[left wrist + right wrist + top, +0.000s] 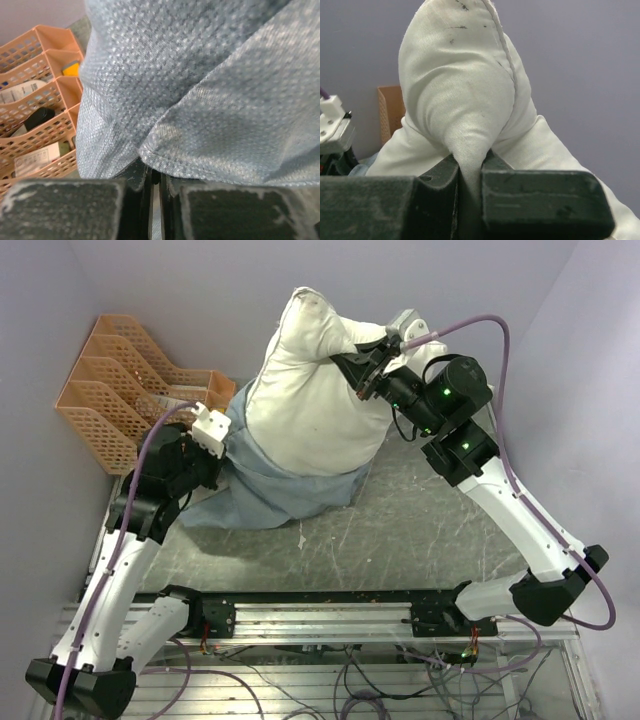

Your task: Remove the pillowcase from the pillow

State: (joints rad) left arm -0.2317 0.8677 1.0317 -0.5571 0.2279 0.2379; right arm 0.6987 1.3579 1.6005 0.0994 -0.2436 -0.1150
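The pillowcase wraps the pillow's end, so my right gripper will next pull up, to the right in the top view, then lower the pillow and let it go on the bare table.
The off-white pillow is held up at the back of the table, most of it bare. My right gripper is shut on a pinch of its upper right side; the right wrist view shows pillow cloth squeezed between the closed jaws of that gripper. The blue-grey pillowcase hangs bunched round the pillow's lower end and spreads on the table. My left gripper is at its left edge. In the left wrist view the pillowcase drapes over that gripper, whose jaws are nearly closed on the hem.
An orange mesh desk organiser stands at the back left, close to my left arm, with small items in its slots. Purple walls close the back and sides. The grey tabletop ends at a black rail in front.
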